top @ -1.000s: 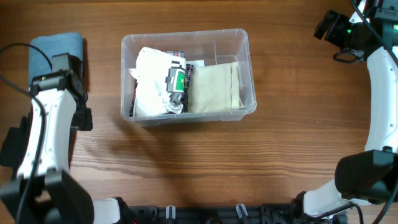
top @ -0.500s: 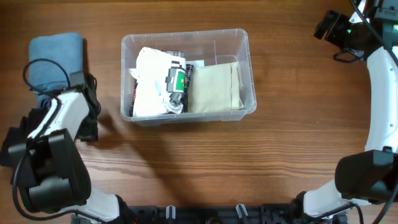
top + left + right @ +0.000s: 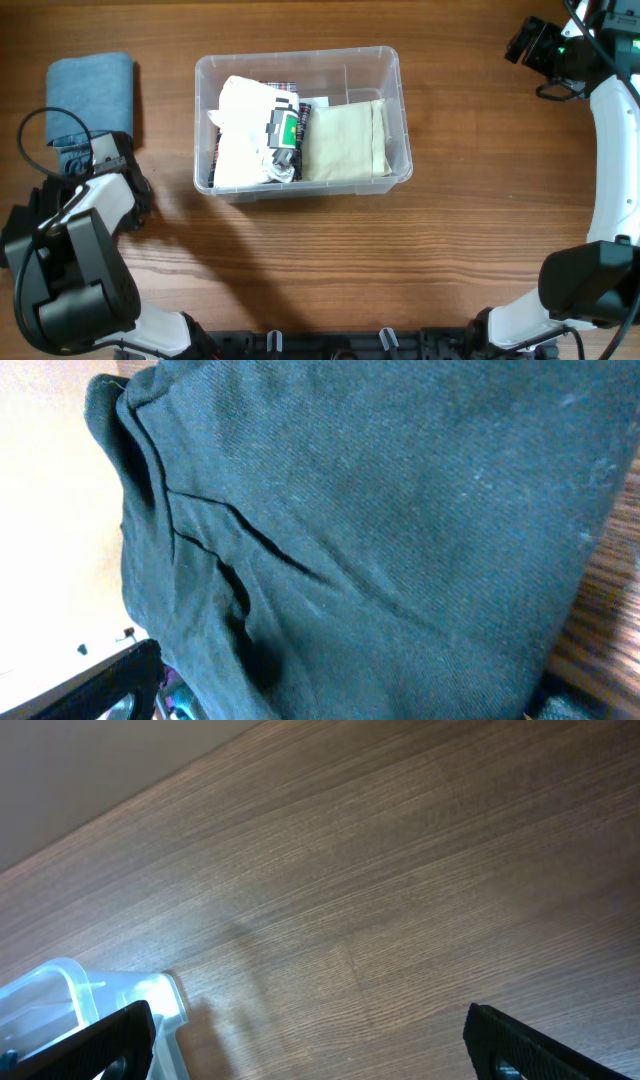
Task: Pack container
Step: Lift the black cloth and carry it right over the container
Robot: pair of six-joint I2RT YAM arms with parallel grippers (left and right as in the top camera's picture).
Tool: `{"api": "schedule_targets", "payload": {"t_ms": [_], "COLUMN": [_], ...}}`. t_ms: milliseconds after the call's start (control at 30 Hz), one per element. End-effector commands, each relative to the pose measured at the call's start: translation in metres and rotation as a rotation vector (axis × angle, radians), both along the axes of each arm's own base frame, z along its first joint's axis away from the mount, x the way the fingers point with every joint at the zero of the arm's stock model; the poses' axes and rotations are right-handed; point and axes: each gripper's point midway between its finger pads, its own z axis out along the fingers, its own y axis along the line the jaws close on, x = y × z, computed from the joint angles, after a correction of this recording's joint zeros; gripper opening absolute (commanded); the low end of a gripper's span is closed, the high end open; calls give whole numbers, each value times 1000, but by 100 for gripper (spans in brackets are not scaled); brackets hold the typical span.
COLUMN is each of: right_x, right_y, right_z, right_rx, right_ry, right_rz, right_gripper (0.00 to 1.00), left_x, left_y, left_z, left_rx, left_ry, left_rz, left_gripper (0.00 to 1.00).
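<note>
My left gripper will move down onto the black cloth (image 3: 92,88) and close, as fabric is between its fingers.
The clear plastic container (image 3: 395,100) stands mid-table; in it lie a white cloth (image 3: 240,130), a plaid piece, a small green and black item (image 3: 285,132) and a folded beige cloth (image 3: 345,140). Left of it a folded blue cloth (image 3: 92,88) rests on the wood. My left gripper (image 3: 80,160) is at the black cloth by that cloth's near end. In the left wrist view the black cloth (image 3: 380,530) fills most of the frame, and the left gripper (image 3: 330,700) is open, one dark finger (image 3: 100,680) beside the fabric. My right gripper (image 3: 525,42) hangs open at the far right, holding nothing.
In the right wrist view the right gripper (image 3: 320,1040) looks down on bare wood, with a corner of the container (image 3: 60,1000) at the lower left. Cables loop around the left arm (image 3: 70,250). The right arm (image 3: 610,150) runs along the table's right edge.
My left arm has folded in and come down to the black cloth. The right arm and the container's contents have not moved.
</note>
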Motion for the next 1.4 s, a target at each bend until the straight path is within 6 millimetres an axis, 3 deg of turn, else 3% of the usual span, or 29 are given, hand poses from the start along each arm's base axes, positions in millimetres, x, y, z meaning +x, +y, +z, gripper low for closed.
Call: {"api": "schedule_targets", "payload": {"t_ms": [0, 133, 267, 400, 600, 667, 867, 1100, 1167, 1367], "right_x": [1, 1, 1, 1, 1, 1, 1, 1, 1, 1], "right_y": [-1, -1, -1, -1, -1, -1, -1, -1, -1, -1], "right_z": [1, 1, 1, 1, 1, 1, 1, 1, 1, 1], "right_rx": [-4, -4, -4, -4, -4, -4, -4, -4, -4, -4], "right_ry": [-3, -2, -2, -2, -2, -3, -3, -3, -2, -3], "right_rz": [-16, -16, -16, -16, -16, -16, -16, -16, -16, -16], "right_gripper": [100, 100, 100, 100, 100, 100, 100, 100, 100, 100], "left_x": [-10, -10, -4, -1, 11, 17, 36, 75, 79, 95], "left_y": [-9, -9, -9, -8, -20, -24, -37, -46, -52, -101], "left_z": [-33, -52, -58, -58, -62, -61, -50, 11, 23, 58], "left_rx": [-79, -88, -82, -78, -112, -106, -54, -6, -63, -425], "left_ry": [52, 81, 65, 51, 22, 13, -24, -286, -344, -536], "left_rz": [-58, -68, -73, -74, -120, -137, -174, -32, 13, 121], "left_gripper": [99, 94, 64, 53, 12, 4, 4, 4, 4, 4]}}
